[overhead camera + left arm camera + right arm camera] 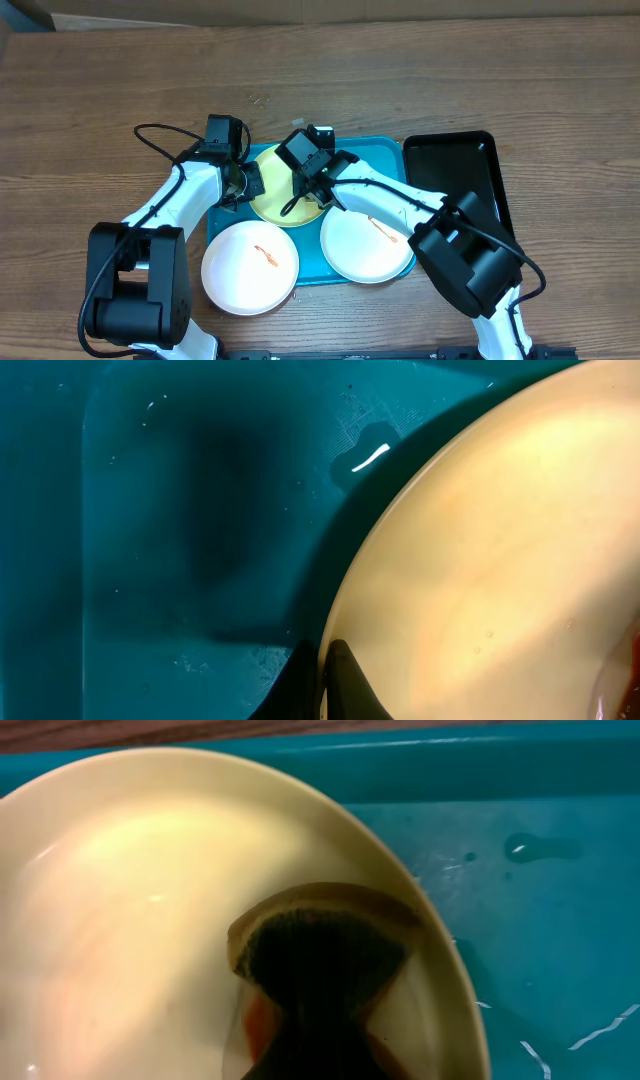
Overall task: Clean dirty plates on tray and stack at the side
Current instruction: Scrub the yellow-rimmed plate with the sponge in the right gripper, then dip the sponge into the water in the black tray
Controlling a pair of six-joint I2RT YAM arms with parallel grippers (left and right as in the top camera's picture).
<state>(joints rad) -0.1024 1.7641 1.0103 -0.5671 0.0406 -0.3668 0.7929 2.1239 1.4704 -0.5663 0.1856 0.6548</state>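
My right gripper lifts with the pad off the yellow plate next and swings past the turquoise tray. Then it lowers into the black tray [456,174], since the black tray holds the water to dip the pad in.
A pale yellow plate [272,200] lies at the back left of the turquoise tray [380,160]. My left gripper [248,183] is shut on this plate's left rim; in the left wrist view the two fingers [325,685] pinch the rim of the plate [480,560] over the tray [180,510]. My right gripper [308,195] is shut on a dark scrubbing pad [320,945] pressed on the plate [130,900]. An orange-red smear [258,1025] shows beside the pad. Two white plates with orange smears sit at the front: one left [250,268], one right [365,245].
A smaller black tray [460,175] stands right of the turquoise tray. The left white plate overhangs the tray's front left corner onto the wooden table [100,100]. Water drops lie on the tray floor [540,920].
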